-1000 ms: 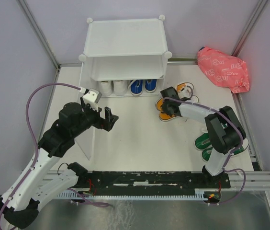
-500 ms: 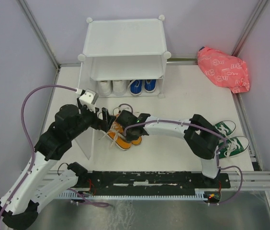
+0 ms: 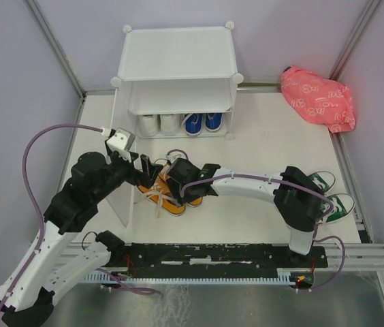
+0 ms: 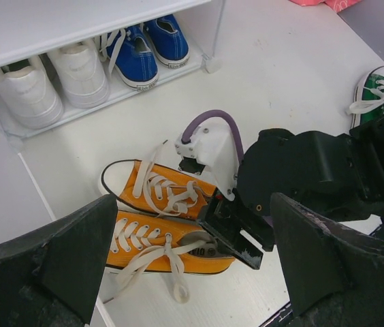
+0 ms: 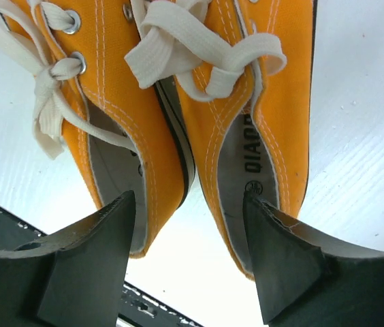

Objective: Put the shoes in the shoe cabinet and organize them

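Observation:
The shoes' adjoining inner sides are both between my right gripper's open fingers, so I need to lower that gripper deeper into the shoe openings next and close it on them.
A pair of orange shoes [image 3: 167,199] lies side by side on the table in front of the shoe cabinet [image 3: 178,61]. My right gripper [image 5: 188,228] stands open over their heels. One fingertip [image 5: 97,252] sits in the left shoe's opening, the other in the right shoe's, and the inner walls lie between them ungripped. The left gripper [image 4: 192,262] hovers wide open high above the same orange shoes [image 4: 148,235]. White shoes [image 3: 161,125] and blue shoes [image 3: 203,122] stand on the cabinet's bottom shelf. Green shoes [image 3: 328,197] lie at the right.
The cabinet's hinged front panel [image 3: 124,201] hangs open on the left, close beside the orange pair and my left arm. A pink patterned bag [image 3: 318,99] lies at the back right. The right arm stretches across the table from right to left.
My right gripper carried the orange pair from the right side to in front of the cabinet, set it down and opened. The left gripper stayed high above the pair.

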Robot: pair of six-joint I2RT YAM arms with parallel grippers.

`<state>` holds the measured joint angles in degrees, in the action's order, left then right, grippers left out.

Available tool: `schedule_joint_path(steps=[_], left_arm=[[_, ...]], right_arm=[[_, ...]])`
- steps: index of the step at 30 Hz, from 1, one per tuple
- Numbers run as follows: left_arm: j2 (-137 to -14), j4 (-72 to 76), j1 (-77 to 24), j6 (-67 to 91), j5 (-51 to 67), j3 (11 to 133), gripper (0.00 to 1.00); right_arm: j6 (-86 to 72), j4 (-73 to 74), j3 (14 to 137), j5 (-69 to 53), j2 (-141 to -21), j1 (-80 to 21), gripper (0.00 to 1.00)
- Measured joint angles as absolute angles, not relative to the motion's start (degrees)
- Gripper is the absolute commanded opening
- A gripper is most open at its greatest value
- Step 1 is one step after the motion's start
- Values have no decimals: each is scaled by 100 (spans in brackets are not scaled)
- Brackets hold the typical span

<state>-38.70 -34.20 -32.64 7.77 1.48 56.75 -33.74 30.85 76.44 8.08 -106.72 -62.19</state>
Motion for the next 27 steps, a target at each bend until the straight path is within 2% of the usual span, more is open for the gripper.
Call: schedule_joint_path(steps=[10, 15, 16, 17, 19, 21, 27], left_arm=[[-3747, -3514, -3264, 777, -351, 6471, 99], [-3695, -3494, -3264, 773, -440, 6989, 99], [-3686, -3483, -3264, 773, -443, 7028, 99], [-3684, -3476, -3264, 770, -443, 7039, 99], [-3686, -3494, -3264, 770, -443, 7037, 99], [-3693, -3511, -3264, 768, -443, 7035, 99], [-3695, -3524, -3264, 735, -443, 7041, 99]], right_arm=[[-3802, 2655, 7511, 646, -10626, -6219, 70], [-3951, 2484, 7581, 764, -11037, -6219, 64], [-3979, 2469, 7612, 803, -11104, -6219, 61], [-3992, 2480, 7649, 843, -11135, -6222, 52], [-4023, 2434, 7701, 963, -11185, -6224, 17], [-3972, 2443, 7719, 1092, -11244, -6224, 4], [-3806, 2425, 7756, 1326, -11214, -6294, 2]])
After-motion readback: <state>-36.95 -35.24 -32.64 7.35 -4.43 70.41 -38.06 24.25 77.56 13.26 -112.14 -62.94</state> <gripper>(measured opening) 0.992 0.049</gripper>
